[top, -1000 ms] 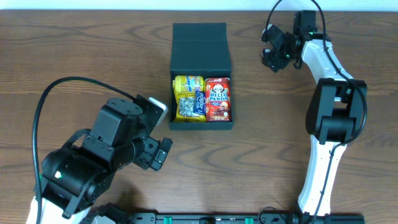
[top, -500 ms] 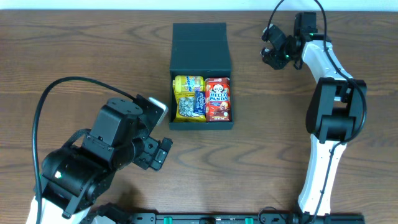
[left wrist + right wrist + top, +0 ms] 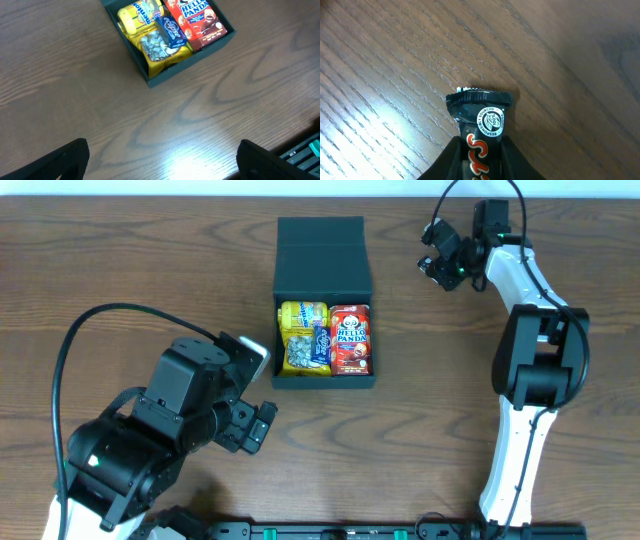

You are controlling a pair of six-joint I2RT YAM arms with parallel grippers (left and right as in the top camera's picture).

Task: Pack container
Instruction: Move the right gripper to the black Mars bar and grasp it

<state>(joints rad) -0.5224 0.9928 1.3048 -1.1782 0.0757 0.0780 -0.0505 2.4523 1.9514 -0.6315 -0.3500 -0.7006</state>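
The top of the yellow packet is uncovered. My right gripper should next move the candy bar up and back over the container [image 3: 323, 383], then down onto the yellow packet's top.
The black container [image 3: 323, 383] sits open at mid-table, its lid flap [image 3: 322, 252] lying flat behind it. Inside are a yellow packet [image 3: 300, 320], a small blue packet [image 3: 321, 343] and a red Hello Panda box [image 3: 350, 340]. At the far right my right gripper [image 3: 438, 268] is low over the table. In its wrist view both fingers press the sides of a black candy bar with red lettering [image 3: 482, 125], and the right gripper [image 3: 481, 160] is shut on it. My left gripper [image 3: 167, 167] hangs open over bare wood, in front of the container [image 3: 170, 70] and to its left.
The right arm's white links [image 3: 525, 360] run down the table's right side. The left arm's bulky black body [image 3: 170, 420] and its cable [image 3: 80, 340] fill the front left. Bare wood lies between the container and the right gripper.
My right gripper's fingers have closed onto the candy bar and the gripper shifted slightly away from the front. The left arm and the container have not moved.
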